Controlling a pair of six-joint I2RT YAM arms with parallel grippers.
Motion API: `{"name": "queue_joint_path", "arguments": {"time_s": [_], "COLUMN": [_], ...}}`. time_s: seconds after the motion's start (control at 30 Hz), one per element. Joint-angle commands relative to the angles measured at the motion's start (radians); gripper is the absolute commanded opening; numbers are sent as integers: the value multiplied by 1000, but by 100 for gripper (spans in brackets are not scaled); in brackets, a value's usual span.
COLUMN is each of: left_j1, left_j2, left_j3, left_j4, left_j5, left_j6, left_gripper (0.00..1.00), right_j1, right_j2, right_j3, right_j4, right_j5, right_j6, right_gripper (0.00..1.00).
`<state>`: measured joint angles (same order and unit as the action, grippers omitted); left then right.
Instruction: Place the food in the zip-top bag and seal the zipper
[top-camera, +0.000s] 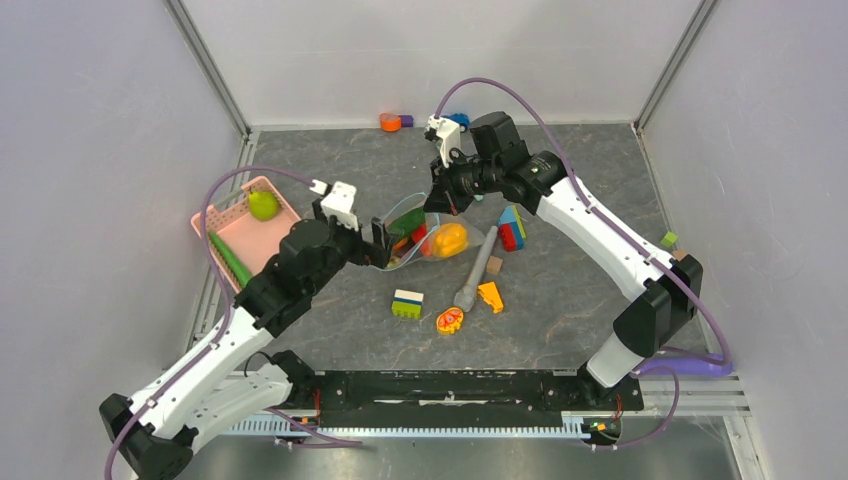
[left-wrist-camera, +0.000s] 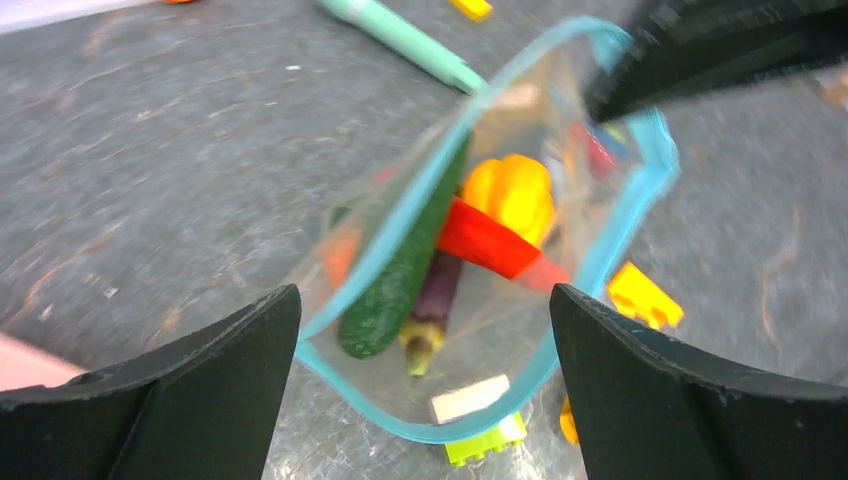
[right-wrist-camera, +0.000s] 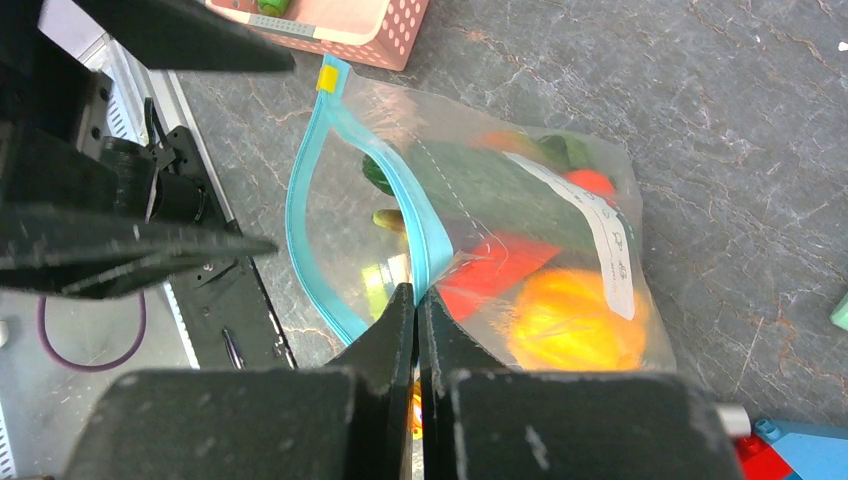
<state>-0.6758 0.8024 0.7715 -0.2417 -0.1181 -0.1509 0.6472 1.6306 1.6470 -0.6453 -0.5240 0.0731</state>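
Note:
I should next cross my left gripper left in the top view and lower its fingers around the round green fruit (top-camera: 263, 206), still unbagged.
The clear zip-top bag (top-camera: 420, 238) lies mid-table with its mouth open. Its teal zipper (right-wrist-camera: 410, 225) forms a loop, also seen in the left wrist view (left-wrist-camera: 470, 425). Food inside: a green cucumber (left-wrist-camera: 400, 265), a purple eggplant (left-wrist-camera: 437, 295), a red piece (left-wrist-camera: 485, 240) and a yellow-orange piece (left-wrist-camera: 512, 190), which also shows in the right wrist view (right-wrist-camera: 575, 320). My right gripper (right-wrist-camera: 415, 295) is shut on one side of the zipper strip and holds it up. My left gripper (left-wrist-camera: 425, 330) is open, with its jaws either side of the bag's mouth.
A pink basket (top-camera: 240, 235) at the left holds a round green fruit (top-camera: 263, 205) and a long green vegetable (top-camera: 230, 262). Near the bag lie a pen-like stick (top-camera: 478, 268), building blocks (top-camera: 407, 303) (top-camera: 490, 296) (top-camera: 512, 228) and a flat oval toy (top-camera: 450, 320). Small pieces (top-camera: 390, 122) lie by the back wall.

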Motion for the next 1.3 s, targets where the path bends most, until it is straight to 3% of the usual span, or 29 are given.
{"name": "queue_joint_path", "arguments": {"time_s": [0.0,0.07,0.2,0.4,0.53,0.6,0.77,0.97,1.03,1.27], "left_j1": [5,19,106,449,668,731,759,795,833,956], "left_j2": [35,73,93,115,254,338,569,677,698,791], "left_j3": [92,125,143,95,156,185,248,235,226,196], "left_j4": [-114,-176,-221,-141,-77,-22,92,296,355,495], "left_j5": [-373,-481,-540,-399,-237,-236,-384,-456,-423,-138], "left_j6": [-221,-276,-362,-381,-372,-373,-318,-277,-283,-353], "left_gripper": [100,100,100,100,100,100,100,100,99,84], "right_j1": [3,4,3,3,3,3,4,3,3,3], "right_j2": [-48,-47,-46,-47,-37,-30,-18,18,36,72], "right_j3": [17,17,18,20,23,28,38,61,79,103], "right_j4": [38,38,36,36,36,36,32,18,3,-11], "right_j5": [0,1,23,32,30,29,31,55,61,70], "right_j6": [-11,-12,-15,-22,-22,-21,-33,-38,-46,-41], "right_gripper": [0,0,0,0,0,0,0,0,0,0]}}
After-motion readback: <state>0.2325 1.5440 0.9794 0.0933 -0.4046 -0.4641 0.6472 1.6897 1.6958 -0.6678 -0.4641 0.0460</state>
